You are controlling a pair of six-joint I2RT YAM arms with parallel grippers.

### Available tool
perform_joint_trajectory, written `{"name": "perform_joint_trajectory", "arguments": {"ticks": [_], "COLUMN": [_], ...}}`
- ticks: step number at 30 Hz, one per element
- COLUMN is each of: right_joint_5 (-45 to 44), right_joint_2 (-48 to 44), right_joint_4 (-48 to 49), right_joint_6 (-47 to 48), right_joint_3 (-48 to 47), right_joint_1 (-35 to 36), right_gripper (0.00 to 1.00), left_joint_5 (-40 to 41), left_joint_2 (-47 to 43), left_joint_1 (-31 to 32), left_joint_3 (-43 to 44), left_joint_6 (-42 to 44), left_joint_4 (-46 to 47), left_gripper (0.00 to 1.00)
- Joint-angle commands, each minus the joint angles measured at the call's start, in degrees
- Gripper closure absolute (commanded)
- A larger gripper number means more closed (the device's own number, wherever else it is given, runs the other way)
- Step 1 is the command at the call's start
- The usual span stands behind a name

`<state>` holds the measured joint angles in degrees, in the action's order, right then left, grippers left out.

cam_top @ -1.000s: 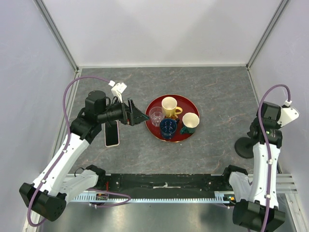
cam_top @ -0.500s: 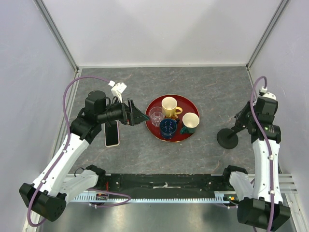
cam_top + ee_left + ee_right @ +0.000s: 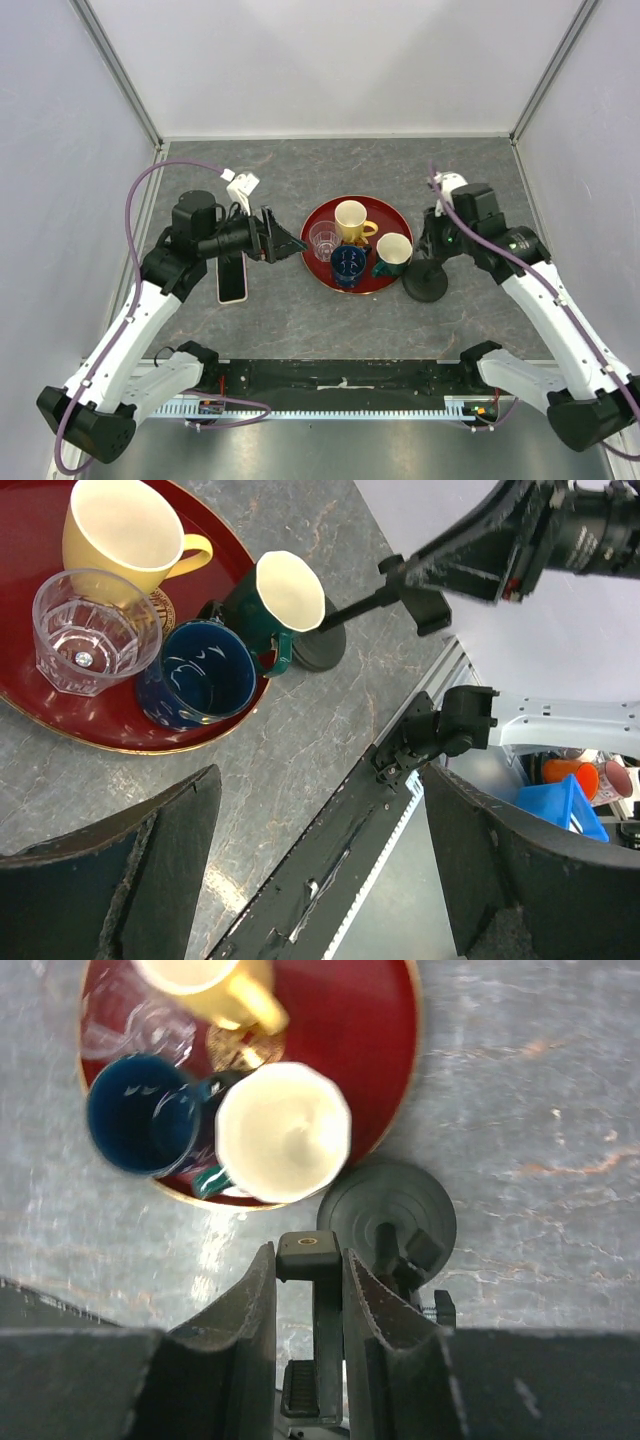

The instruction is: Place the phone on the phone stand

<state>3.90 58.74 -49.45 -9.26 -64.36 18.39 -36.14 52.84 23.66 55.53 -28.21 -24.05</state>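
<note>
The tray separates the phone stand from the phone, so the robot's right gripper next needs to move back and to the left in the top view and let go of the phone stand on clear tabletop nearer the phone.
The phone (image 3: 232, 277) lies flat on the table at the left, under my left arm, black screen up with a pale rim. It is out of the left wrist view. My left gripper (image 3: 290, 243) hovers open and empty just right of it, pointing at the tray; its jaws stand wide apart in the left wrist view (image 3: 320, 830). My right gripper (image 3: 437, 250) is shut on the phone stand (image 3: 427, 283), whose disc base sits just right of the tray. In the right wrist view the fingers (image 3: 255, 1290) clamp the stand's upright cradle arm (image 3: 312, 1250) above its disc base (image 3: 385, 1205).
A red tray (image 3: 322, 212) in the middle holds a yellow mug (image 3: 350, 218), a clear glass (image 3: 323, 240), a dark blue cup (image 3: 348, 265) and a green mug (image 3: 393, 252). The stand's base nearly touches the tray's rim. A black rail (image 3: 340, 378) runs along the near edge.
My right arm has carried the phone stand left, from the table's right edge to just beside the tray. My left arm and the phone have barely moved.
</note>
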Motion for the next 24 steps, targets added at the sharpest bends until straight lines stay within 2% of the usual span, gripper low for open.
{"name": "perform_joint_trajectory", "arguments": {"ticks": [1,3,6,8,15,20,24], "right_joint_5": [-6.27,-7.32,-10.22,-12.16,-6.90,1.63,3.39], "right_joint_2": [-0.56,-0.38,0.67,1.72,8.48,17.34,25.53], "right_joint_4": [-3.63,-3.64,-3.90,-3.73,4.44,17.26,17.37], "right_joint_6": [-1.02,-3.73,-7.69,-9.11,-11.66,-7.20,-0.42], "right_joint_3": [-4.28,-4.11,-4.11,-4.55,-7.97,-10.60,-17.88], "right_joint_1": [12.24,16.30,26.22,29.75,46.36,48.58,48.49], "right_gripper": [1.00,1.00,1.00,1.00,1.00,1.00,1.00], "left_joint_5": [1.59,3.26,4.85,5.64,9.77,15.29,20.66], "left_joint_2": [-2.47,-3.97,-6.07,-7.04,-11.79,-19.96,-25.93], "left_joint_1": [0.33,0.33,0.33,0.33,0.33,0.33,0.33], "left_joint_3": [2.83,2.92,2.83,2.66,1.78,0.02,-0.33], "left_joint_6": [1.13,1.14,1.22,1.14,0.70,-0.18,-0.88], "left_joint_4": [-1.16,-1.26,-1.69,-1.96,-2.75,-1.17,-3.36], "left_gripper": [0.12,0.12,0.13,0.13,0.16,0.18,0.20]}}
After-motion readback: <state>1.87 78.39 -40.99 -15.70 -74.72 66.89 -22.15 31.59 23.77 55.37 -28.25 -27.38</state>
